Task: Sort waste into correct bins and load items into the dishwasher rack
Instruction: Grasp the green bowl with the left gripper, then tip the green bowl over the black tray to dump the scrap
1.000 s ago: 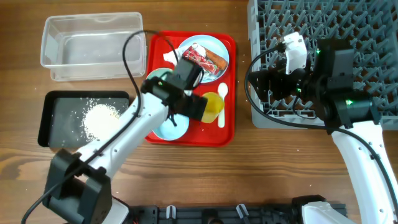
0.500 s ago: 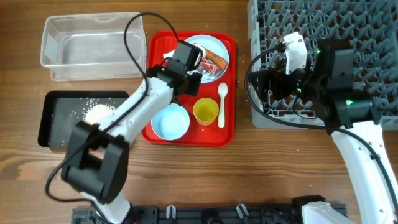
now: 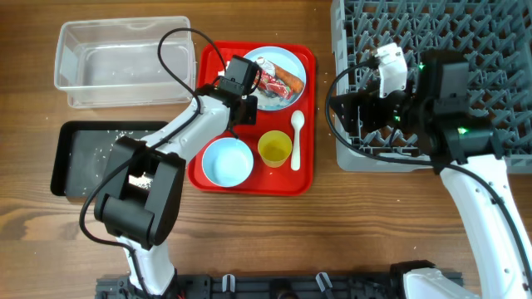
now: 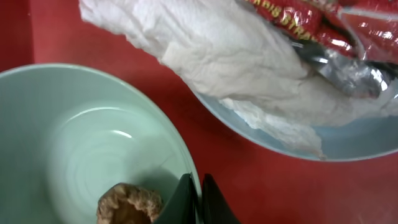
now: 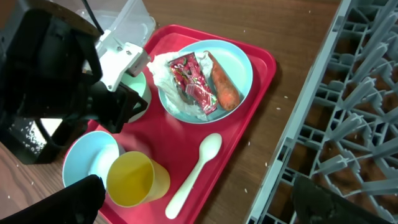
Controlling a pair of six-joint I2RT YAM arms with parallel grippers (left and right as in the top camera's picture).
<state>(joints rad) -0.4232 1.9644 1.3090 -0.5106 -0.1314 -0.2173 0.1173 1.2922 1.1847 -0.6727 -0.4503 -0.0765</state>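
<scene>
The bowl has a brown scrap inside, so next my left gripper will lift it, tip it over the black tray (image 3: 87, 158), and return to release it on the red tray (image 3: 304, 178).
My left gripper (image 4: 199, 200) is shut on the rim of the pale green bowl (image 4: 81, 143), one finger inside and one outside. A small brown scrap (image 4: 127, 202) lies in that bowl. Just beyond it the light blue plate (image 3: 283, 65) carries the crumpled tissue (image 4: 217, 56), the red wrapper (image 3: 268, 79) and the carrot piece (image 3: 288, 81). The blue bowl (image 3: 228, 161), yellow cup (image 3: 274, 149) and white spoon (image 3: 297, 139) sit on the red tray (image 3: 304, 178). My right gripper (image 5: 202, 202) hangs open and empty over the left edge of the dishwasher rack (image 3: 465, 50).
The clear tub (image 3: 125, 62) stands at the back left. In front of it the black tray (image 3: 79, 158) holds scattered rice grains (image 3: 108, 143), partly hidden by my left arm. A few grains lie on the wood beside the rack.
My left gripper moved away from the blue bowl and cup to the green bowl and shut on its rim. The right arm has stayed put.
</scene>
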